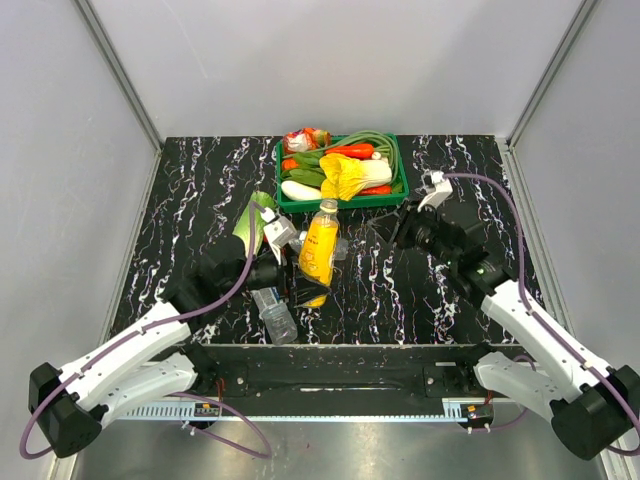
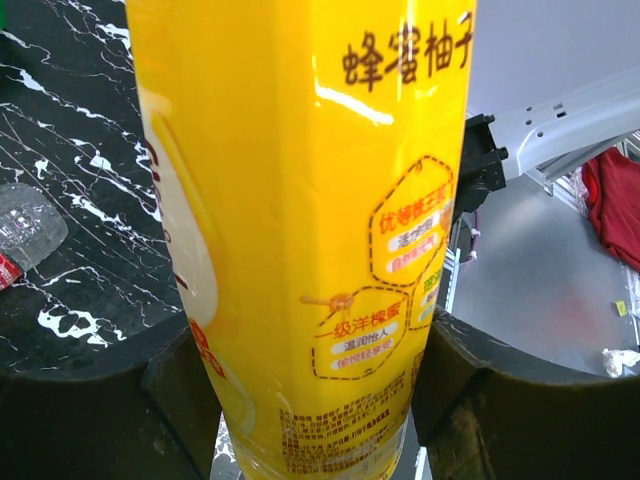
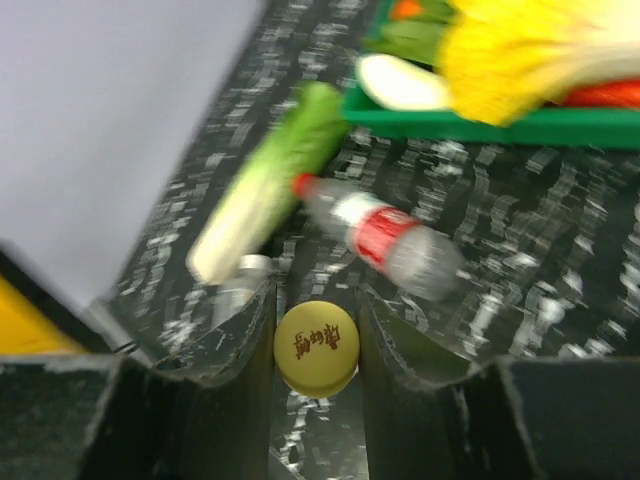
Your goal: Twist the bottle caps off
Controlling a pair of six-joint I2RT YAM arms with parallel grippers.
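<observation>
I should next move my right gripper down with its fingers tipping downward and let go of the yellow cap (image 3: 316, 347) on the bare marbled tabletop below. That spot is clear of the tray and bottles.
My left gripper (image 1: 308, 282) is shut on the lower body of a yellow drink bottle (image 1: 319, 250) and holds it tilted above the table. In the left wrist view the bottle (image 2: 310, 200) fills the gap between my fingers (image 2: 90, 400). My right gripper (image 3: 316, 335) is shut on the yellow cap (image 3: 316, 347), held apart from that bottle. It sits right of the bottle in the top view (image 1: 395, 228). A clear bottle with a red label (image 3: 385, 238) and a red cap (image 3: 301, 184) lies on the table. I cannot make out the white cap.
A green tray (image 1: 283, 200) of vegetables stands at the back centre. A leafy green cabbage (image 3: 265, 185) lies left of the tray. Another clear bottle (image 1: 275, 312) lies near the front edge, below my left gripper. Grey walls enclose the black marbled table (image 1: 200, 190).
</observation>
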